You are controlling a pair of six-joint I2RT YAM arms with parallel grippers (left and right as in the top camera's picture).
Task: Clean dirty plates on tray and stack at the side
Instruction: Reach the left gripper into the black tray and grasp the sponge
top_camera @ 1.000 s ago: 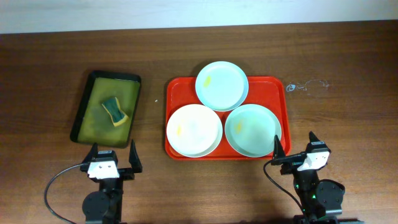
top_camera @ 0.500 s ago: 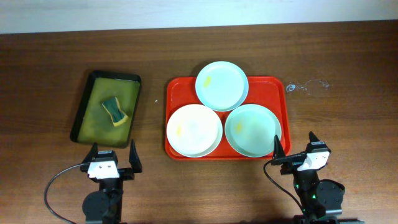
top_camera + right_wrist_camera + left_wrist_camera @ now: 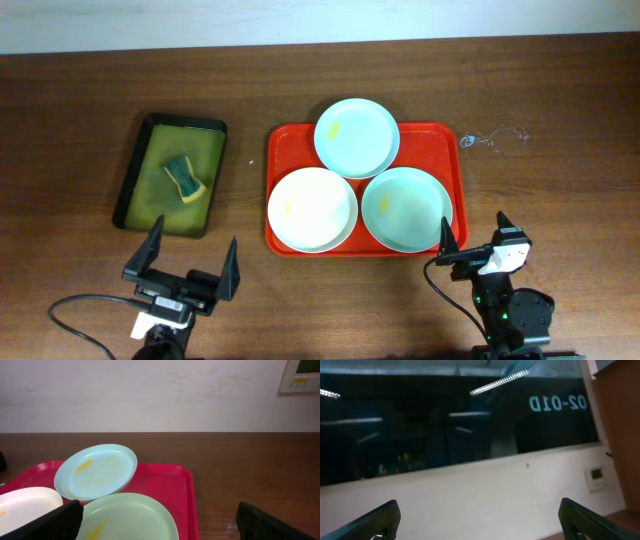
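The sponge lies flat in its tray, so my left gripper next needs to reach outward, tip its fingers down and lower them around the sponge's middle (image 3: 185, 179).
The red tray (image 3: 285, 150) lies mid-table with three plates on it. A white plate (image 3: 312, 209) sits front left, a mint plate (image 3: 405, 207) front right, and a pale blue plate (image 3: 357, 136) overhangs the tray's far rim. All show faint yellow smears. My left gripper (image 3: 183, 258) is open and empty, near the table's front edge, left of the tray; its wrist view shows only a wall and window. My right gripper (image 3: 474, 234) is open and empty just in front of the tray's right corner. The right wrist view shows the mint plate (image 3: 127, 517), blue plate (image 3: 97, 470) and tray (image 3: 172, 485).
A dark olive-green tray (image 3: 155, 200) with a green and yellow sponge (image 3: 184, 177) lies left of the red tray. Faint white scratches (image 3: 492, 137) mark the table right of the tray. A cable (image 3: 80, 310) loops at the left arm's base.
My left gripper has tilted upward and its fingers now stand wider apart in the overhead view. The right arm and the plates have not moved.
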